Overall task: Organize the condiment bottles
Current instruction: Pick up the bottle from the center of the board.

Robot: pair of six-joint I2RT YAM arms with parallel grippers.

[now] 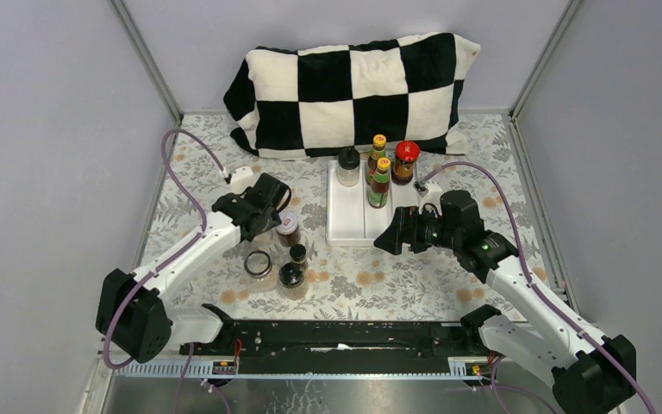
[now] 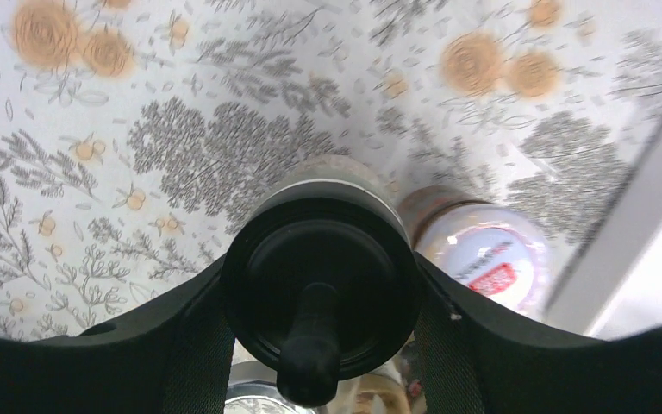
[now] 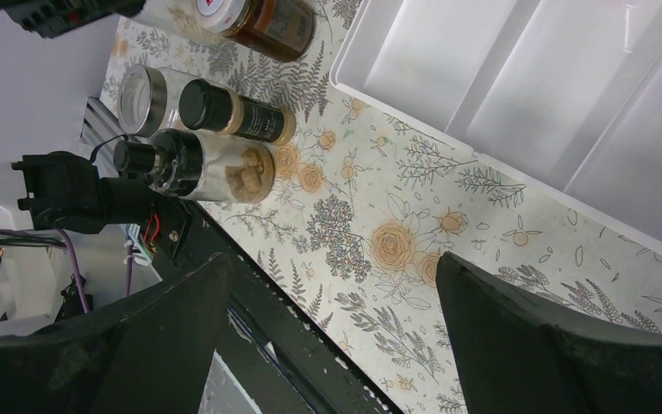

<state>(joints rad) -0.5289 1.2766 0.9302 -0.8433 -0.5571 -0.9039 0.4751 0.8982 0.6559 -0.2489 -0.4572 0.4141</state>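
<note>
The tray's bottom before its black-capped jar (image 1: 346, 203) is empty. Next my left gripper will go up, outward and toward the tray, then down to let go there.
My left gripper (image 2: 321, 289) is shut on a black-capped spice jar (image 2: 319, 259), its fingers pressed on both sides of the cap. From above, the left gripper (image 1: 269, 205) hides that jar. Beside it stands a brown jar with a white, red-labelled lid (image 2: 483, 259) (image 1: 288, 228). A squat clear glass jar (image 1: 259, 263), a black-capped spice jar (image 1: 297, 253) and a black-topped grinder jar (image 1: 291, 278) stand nearby. The white tray (image 1: 345, 226) holds two yellow-capped bottles (image 1: 381, 181), a red-lidded jar (image 1: 406, 160) and a black-capped jar (image 1: 347, 164). My right gripper (image 1: 394, 237) (image 3: 334, 263) hangs open and holds nothing, by the tray's front edge.
A black-and-white checkered pillow (image 1: 353, 86) lies against the back wall behind the tray. The black base rail (image 1: 336, 336) runs along the near edge. Grey walls enclose the floral-patterned table (image 1: 396, 285) on both sides.
</note>
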